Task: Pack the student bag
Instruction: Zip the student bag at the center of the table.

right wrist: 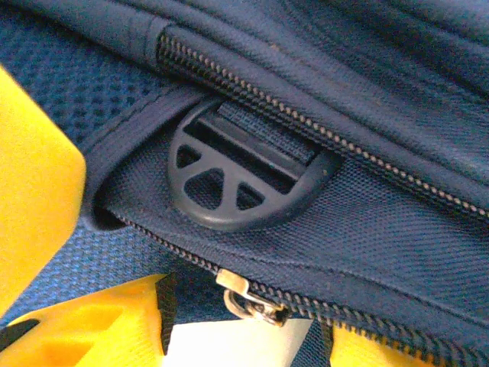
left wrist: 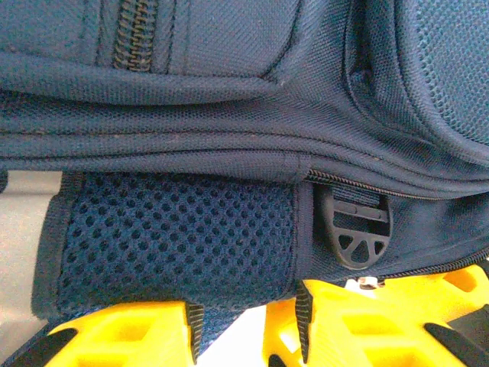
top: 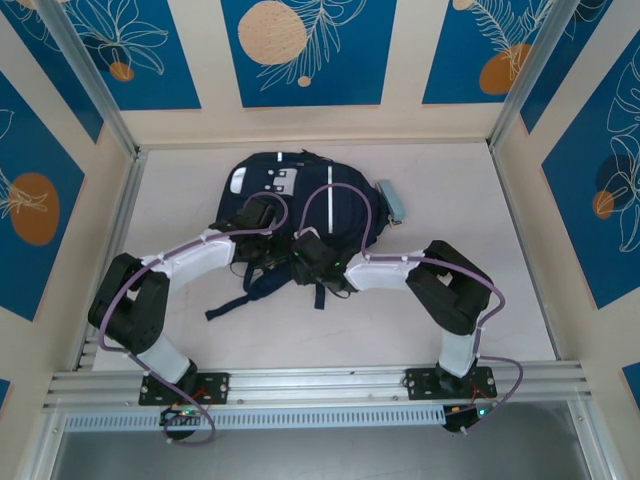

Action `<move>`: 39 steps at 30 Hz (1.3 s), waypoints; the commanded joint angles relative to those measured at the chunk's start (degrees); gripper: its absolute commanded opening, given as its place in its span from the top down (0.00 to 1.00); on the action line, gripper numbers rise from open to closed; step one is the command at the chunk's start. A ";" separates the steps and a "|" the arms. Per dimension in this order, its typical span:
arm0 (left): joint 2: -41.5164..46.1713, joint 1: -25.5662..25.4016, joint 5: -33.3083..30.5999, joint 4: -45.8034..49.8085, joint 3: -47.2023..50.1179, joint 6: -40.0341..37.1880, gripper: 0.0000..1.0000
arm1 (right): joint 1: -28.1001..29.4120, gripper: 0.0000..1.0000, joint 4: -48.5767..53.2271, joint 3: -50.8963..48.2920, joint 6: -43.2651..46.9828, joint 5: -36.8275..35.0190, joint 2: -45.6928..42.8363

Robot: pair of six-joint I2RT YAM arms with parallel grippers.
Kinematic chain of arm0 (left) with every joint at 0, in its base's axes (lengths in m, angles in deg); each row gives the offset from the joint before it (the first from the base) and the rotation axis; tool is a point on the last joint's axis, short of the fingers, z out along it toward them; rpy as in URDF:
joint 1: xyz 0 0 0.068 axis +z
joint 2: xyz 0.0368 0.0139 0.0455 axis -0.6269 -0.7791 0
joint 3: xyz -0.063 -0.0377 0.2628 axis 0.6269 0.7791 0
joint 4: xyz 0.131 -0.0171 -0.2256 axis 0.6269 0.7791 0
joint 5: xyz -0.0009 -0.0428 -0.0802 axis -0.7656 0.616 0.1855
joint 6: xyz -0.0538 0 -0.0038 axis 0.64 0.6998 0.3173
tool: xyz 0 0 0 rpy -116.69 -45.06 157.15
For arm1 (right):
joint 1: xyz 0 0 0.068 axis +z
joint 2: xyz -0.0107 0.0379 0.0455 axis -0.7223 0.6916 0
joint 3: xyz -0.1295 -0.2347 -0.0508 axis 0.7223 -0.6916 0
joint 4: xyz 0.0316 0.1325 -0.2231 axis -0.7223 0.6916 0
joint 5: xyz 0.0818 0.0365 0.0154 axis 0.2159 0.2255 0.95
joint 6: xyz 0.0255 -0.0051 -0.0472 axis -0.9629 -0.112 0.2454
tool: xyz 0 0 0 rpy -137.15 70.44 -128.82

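Note:
My right gripper stays almost where it stands and draws its fingers together onto the metal zipper pull (right wrist: 248, 298) next, since that lies in the gap between them.
The student bag (top: 290, 200), a dark navy backpack with white stripes, lies flat in the middle of the table. My left gripper (top: 262, 215) sits over the bag's left half. In the left wrist view its yellow fingers (left wrist: 246, 336) stand apart at the lower edge of a navy mesh panel (left wrist: 176, 245). My right gripper (top: 308, 255) is at the bag's near edge. It stands open (right wrist: 246, 336), with a metal zipper pull (right wrist: 248, 298) in the gap between the pads, touching neither. A black plastic buckle (right wrist: 244, 180) lies just above that zip.
A grey flat object (top: 392, 200) lies against the bag's right side. Dark straps (top: 240, 295) trail from the bag toward the near left. Walls with blue panels enclose the table on three sides.

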 commanded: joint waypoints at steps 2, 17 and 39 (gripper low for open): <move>0.17 -0.23 -2.16 1.37 -1.48 -0.95 0.65 | 0.31 0.55 -6.36 1.34 4.21 -0.58 1.62; 7.44 -0.01 -6.05 -7.21 7.33 10.88 0.59 | -0.13 1.00 -5.65 -3.28 3.70 5.31 -5.65; 8.62 -1.17 -11.84 -20.45 16.91 29.86 0.66 | -1.45 1.00 0.80 -1.11 -3.89 16.47 -7.50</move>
